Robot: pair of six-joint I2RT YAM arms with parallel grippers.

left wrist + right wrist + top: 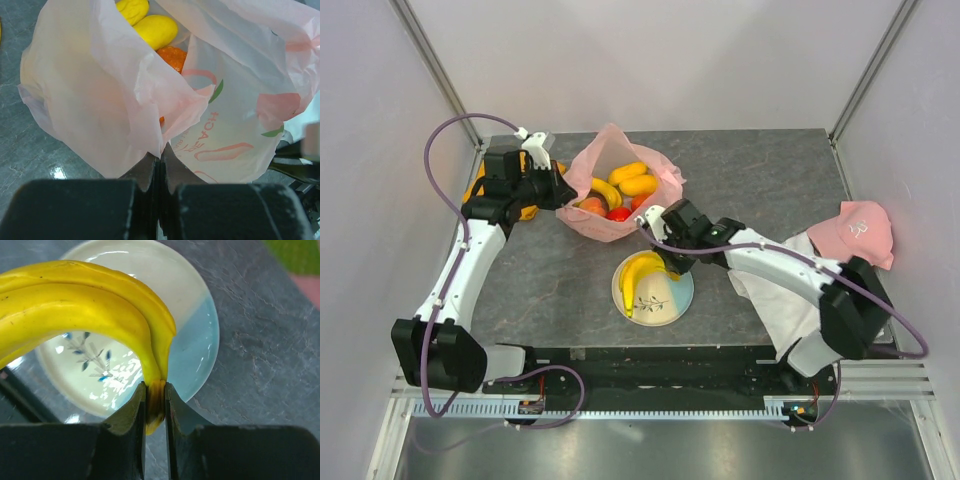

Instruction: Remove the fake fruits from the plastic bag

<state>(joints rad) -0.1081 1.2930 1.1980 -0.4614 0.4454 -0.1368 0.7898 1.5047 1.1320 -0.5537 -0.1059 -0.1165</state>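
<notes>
I will next lower the banana bunch with my right gripper, as it is out of the bag. I will bring it toward the plate's far edge (pixel 662 263) beside the bag and open my right gripper.
The pink plastic bag (pixel 603 222) stands open at the back middle of the table, with yellow (pixel 638 185), orange and red fruits (pixel 618 213) inside. My left gripper (pixel 560 190) is shut on the bag's left rim; in the left wrist view the bag's thin film (pixel 125 100) is pinched between the closed jaws (pixel 160 155), with yellow fruits (pixel 155 30) and an orange one (pixel 172 56) showing inside. My right gripper (pixel 670 262) is shut on the stem of the yellow banana bunch (pixel 642 278), held over the round plate (pixel 677 296). The right wrist view shows the stem (pixel 155 402) clamped and the bananas (pixel 75 315) over the plate (pixel 195 340).
A white cloth (pixel 775 300) lies under my right arm at the right. A pink cap (pixel 855 232) sits at the right edge. An orange cloth (pixel 478 190) lies partly hidden behind my left gripper. Grey walls enclose the table.
</notes>
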